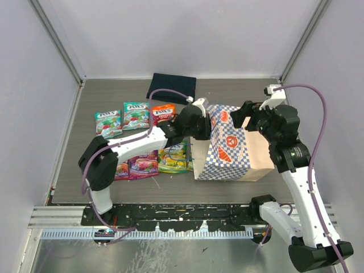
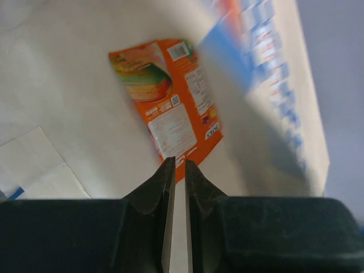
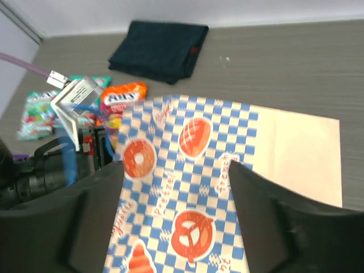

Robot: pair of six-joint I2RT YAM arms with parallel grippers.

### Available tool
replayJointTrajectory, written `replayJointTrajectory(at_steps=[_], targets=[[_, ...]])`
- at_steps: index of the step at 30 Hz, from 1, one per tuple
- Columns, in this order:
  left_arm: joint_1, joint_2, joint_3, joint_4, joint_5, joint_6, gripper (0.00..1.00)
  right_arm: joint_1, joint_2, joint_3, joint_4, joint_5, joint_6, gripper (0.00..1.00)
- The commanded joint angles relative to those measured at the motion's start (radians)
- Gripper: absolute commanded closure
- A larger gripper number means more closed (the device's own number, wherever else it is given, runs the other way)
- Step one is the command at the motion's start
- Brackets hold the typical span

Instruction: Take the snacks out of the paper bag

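Note:
An orange pouch (image 2: 168,108) is inside the bag, so I will swing my right gripper past the bag's checkered top to the bag's opening and down onto the bag's upper blue cord handle.
The paper bag (image 1: 230,149) lies on its side, blue-and-white checkered with orange-red marks, its mouth facing left. My left gripper (image 1: 206,123) reaches into that mouth. In the left wrist view the left gripper (image 2: 177,162) has its jaws a narrow slit apart with nothing between them, and an orange snack pouch (image 2: 168,108) lies on the cream inside just beyond the tips. My right gripper (image 1: 243,121) hovers over the bag's top side (image 3: 187,170), and in its wrist view the gripper (image 3: 176,166) is open and empty. Several snacks (image 1: 135,115) lie on the table to the left.
A dark navy folded cloth (image 1: 172,87) lies at the back of the table, behind the bag. More pouches (image 1: 173,158) lie just left of the bag's mouth, under the left arm. Grey walls close in both sides, and a metal rail (image 1: 170,216) runs along the near edge.

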Motion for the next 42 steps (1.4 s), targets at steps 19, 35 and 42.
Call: replayJointTrajectory(at_steps=[19,35,42], targets=[[0.212,-0.307,-0.347,0.032,0.089,-0.031,0.83,0.884,0.294,0.132,-0.239,0.82,0.138,0.0],[0.366,-0.469,-0.518,-0.028,0.128,-0.012,0.82,1.078,0.863,0.453,-0.8,1.281,0.46,0.09],[0.373,-0.475,-0.517,-0.028,0.144,-0.008,0.83,1.025,0.977,0.501,-1.009,1.345,0.661,0.23]])
